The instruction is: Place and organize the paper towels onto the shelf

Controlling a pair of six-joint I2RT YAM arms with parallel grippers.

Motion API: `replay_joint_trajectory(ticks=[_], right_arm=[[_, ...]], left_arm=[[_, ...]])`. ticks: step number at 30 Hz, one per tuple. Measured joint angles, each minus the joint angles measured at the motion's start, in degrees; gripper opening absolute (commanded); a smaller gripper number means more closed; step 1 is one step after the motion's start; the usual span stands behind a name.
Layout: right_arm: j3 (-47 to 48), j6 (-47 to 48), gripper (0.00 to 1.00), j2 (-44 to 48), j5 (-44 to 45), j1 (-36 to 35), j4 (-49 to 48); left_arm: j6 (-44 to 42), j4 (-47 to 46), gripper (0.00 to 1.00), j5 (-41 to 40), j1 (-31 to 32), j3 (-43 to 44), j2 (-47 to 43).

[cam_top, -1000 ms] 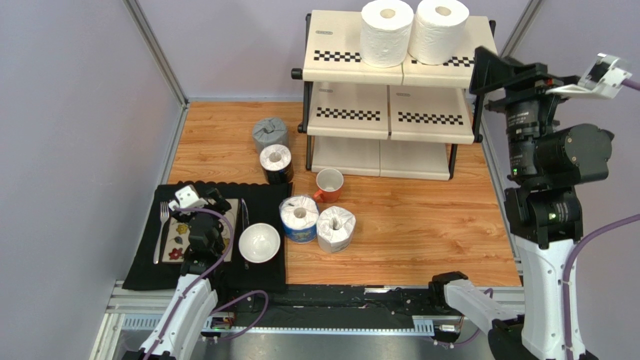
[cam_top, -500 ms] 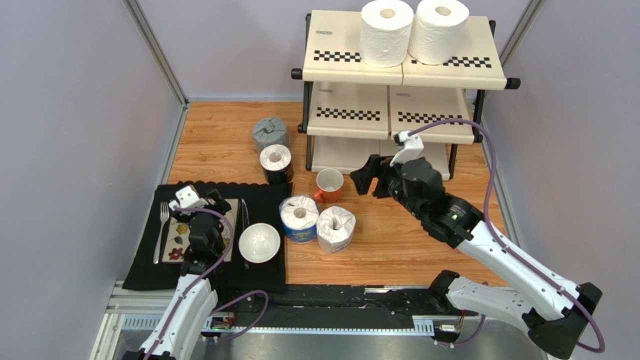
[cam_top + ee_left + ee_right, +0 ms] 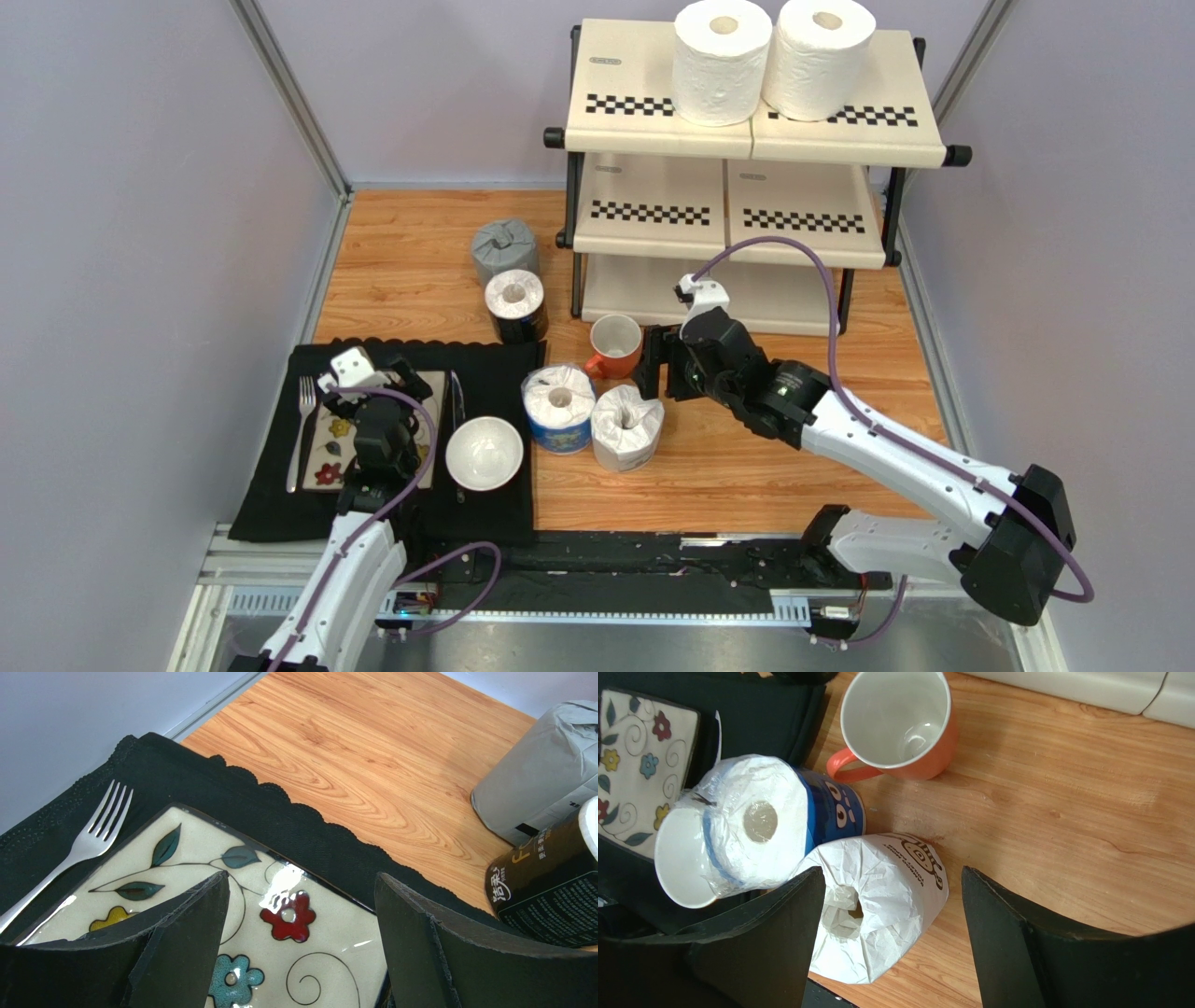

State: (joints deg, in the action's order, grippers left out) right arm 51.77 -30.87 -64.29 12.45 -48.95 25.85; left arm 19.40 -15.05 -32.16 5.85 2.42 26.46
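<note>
Next, my right gripper will go back down onto the white-wrapped roll's rim [image 3: 647,416] [image 3: 888,899] beside the open core, which has room for a finger, as the roll stands below and behind my gripper.
Two plain white paper towels [image 3: 723,59] [image 3: 818,53] stand on the top tier of the shelf [image 3: 631,87]. On the table, a grey roll [image 3: 502,249] and a black roll [image 3: 515,304] stand left of the shelf. A blue roll [image 3: 558,408] touches a white-wrapped roll [image 3: 627,426] further forward. My right gripper [image 3: 657,371] hovers open just above and right of the white-wrapped roll [image 3: 878,903], which lies partly between its fingers [image 3: 787,931] without touching them. My left gripper [image 3: 397,381] hangs open over the flowered plate [image 3: 309,952], holding nothing.
An orange mug [image 3: 613,343] stands close behind the two front rolls, by the right gripper. A white bowl [image 3: 484,451], the plate [image 3: 368,429] and a fork [image 3: 84,847] lie on a black mat [image 3: 484,367] at front left. Grey walls enclose the table.
The right arm has swung down from high at the right to the table middle, then left toward the white-wrapped roll. The left arm has stayed put.
</note>
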Motion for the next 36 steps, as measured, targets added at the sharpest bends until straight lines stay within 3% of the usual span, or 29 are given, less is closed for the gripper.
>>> replay_joint_trajectory(ticks=[8, 14, 16, 22, 31, 36], right_arm=[[-1.55, -0.07, 0.73, -2.34, -1.75, -0.15, 0.39], [-2.64, -0.39, 0.73, -2.25, -2.56, -0.52, 0.26], [-2.73, -0.39, 0.73, -2.19, -2.56, -0.55, 0.39], [-4.09, -0.26, 0.73, -0.20, -2.84, -0.55, 0.42], [-7.34, -0.39, 0.73, 0.48, -5.75, -0.87, -0.46], [-7.37, -0.37, 0.73, -0.24, -6.71, -1.36, -1.75]], left_arm=[[-0.09, 0.66, 0.82, 0.11, 0.00, 0.00, -0.55], [4.74, 2.78, 0.79, 1.64, 0.00, 0.00, 1.84], [6.60, 4.20, 0.99, 3.78, 0.00, 0.24, 4.85], [8.17, 12.00, 0.99, 13.77, 1.03, 10.38, 13.73], [4.72, 14.47, 0.99, 23.30, 3.02, 17.20, 10.45], [3.23, 16.52, 0.99, 27.52, 3.02, 21.18, 15.61]])
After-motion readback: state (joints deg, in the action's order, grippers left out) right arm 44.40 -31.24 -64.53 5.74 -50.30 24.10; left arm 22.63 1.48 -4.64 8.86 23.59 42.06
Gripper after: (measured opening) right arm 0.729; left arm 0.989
